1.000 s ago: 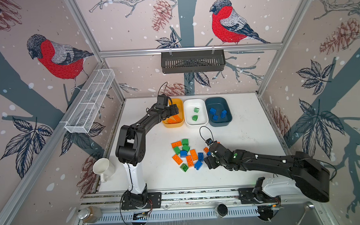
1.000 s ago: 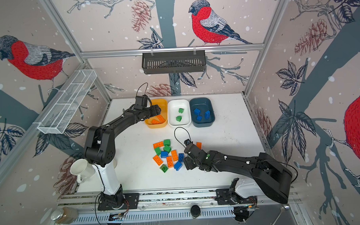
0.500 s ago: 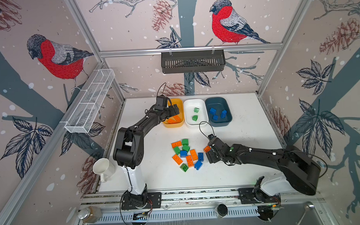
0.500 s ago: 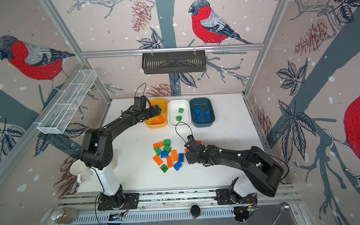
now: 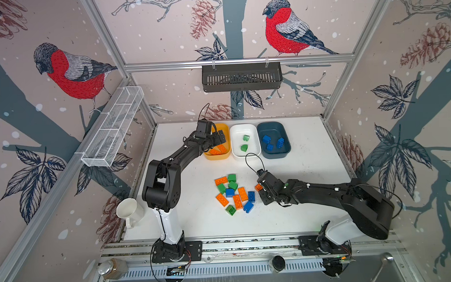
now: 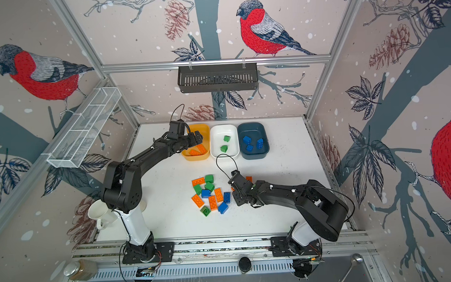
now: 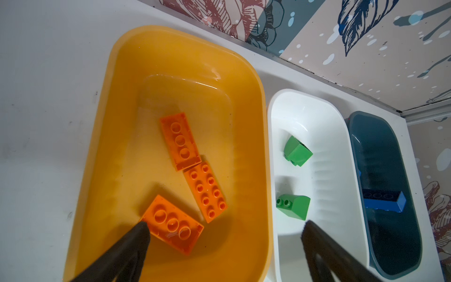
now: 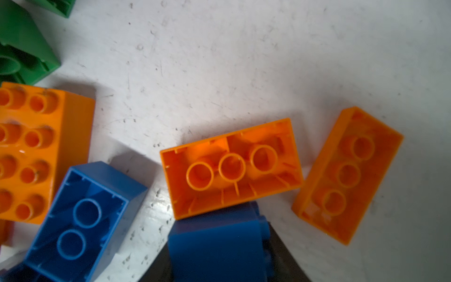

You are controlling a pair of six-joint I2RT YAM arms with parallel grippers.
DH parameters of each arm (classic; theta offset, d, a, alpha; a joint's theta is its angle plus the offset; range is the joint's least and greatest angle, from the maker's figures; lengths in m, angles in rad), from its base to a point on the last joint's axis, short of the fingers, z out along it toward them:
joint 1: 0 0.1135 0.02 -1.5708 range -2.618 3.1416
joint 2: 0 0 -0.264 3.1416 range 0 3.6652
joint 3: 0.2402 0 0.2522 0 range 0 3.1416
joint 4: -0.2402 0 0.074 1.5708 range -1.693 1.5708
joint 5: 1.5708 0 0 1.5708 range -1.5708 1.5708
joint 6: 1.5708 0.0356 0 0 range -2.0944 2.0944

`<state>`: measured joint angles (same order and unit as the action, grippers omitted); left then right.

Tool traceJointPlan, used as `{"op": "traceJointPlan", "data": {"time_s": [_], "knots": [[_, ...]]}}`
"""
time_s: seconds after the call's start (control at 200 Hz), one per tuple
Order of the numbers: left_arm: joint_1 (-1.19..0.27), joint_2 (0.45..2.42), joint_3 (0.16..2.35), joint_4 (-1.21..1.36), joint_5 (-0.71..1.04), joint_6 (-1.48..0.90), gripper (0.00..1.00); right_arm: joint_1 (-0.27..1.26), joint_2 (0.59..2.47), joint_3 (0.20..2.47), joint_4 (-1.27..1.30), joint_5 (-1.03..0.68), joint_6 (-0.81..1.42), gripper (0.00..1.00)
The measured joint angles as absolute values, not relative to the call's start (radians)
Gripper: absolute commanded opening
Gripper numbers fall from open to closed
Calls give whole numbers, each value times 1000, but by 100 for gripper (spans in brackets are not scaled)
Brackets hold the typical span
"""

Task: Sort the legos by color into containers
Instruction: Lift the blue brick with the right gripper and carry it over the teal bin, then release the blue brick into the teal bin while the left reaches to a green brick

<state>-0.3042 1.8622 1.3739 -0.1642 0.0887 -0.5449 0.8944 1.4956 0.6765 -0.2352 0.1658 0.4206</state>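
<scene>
I will lift my right gripper off the tabletop next, carry the blue lego outward over the teal tub (image 5: 273,128) and release it: blue legos already lie there.
My left gripper (image 5: 220,138) (image 7: 225,227) hangs open over the yellow-orange tub (image 5: 225,126) (image 7: 170,61), nothing between its fingers. Three orange legos (image 7: 180,140) lie in that tub. The white tub (image 5: 245,125) holds two green legos (image 7: 296,151), and the teal tub (image 5: 273,128) holds blue ones (image 5: 272,142). My right gripper (image 5: 262,192) (image 8: 217,244) sits low at the right edge of the loose pile of legos (image 5: 234,195), shut on a blue lego (image 8: 217,246). Two upturned orange legos (image 8: 231,168) lie just beyond it.
A white mug (image 5: 128,211) stands at the table's left front. A white wire mesh tray (image 5: 113,127) hangs on the left wall and a black slotted basket (image 5: 241,76) on the back rail. A jar (image 5: 112,268) sits on the front rail.
My right gripper moved back along the pile's right edge and closed its jaws on a blue lego. The left gripper's jaws spread a little wider over the yellow-orange tub.
</scene>
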Motion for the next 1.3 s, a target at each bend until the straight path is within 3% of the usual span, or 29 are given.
{"op": "traceJointPlan", "data": {"time_s": [0.41,0.675,0.935,1.301], "knots": [[-341,1797,1321,-128,64,-517,97,876,1301,656,-245,196,389,33],[-425,1748,1311,-93,18,-461,97,654,1206,673,-75,181,337,32],[-461,1695,1245,-87,-6,-436,97,430,1444,880,35,164,285,33],[-509,1608,1117,-97,-37,-450,97,359,1783,1179,-22,185,229,37]]}}
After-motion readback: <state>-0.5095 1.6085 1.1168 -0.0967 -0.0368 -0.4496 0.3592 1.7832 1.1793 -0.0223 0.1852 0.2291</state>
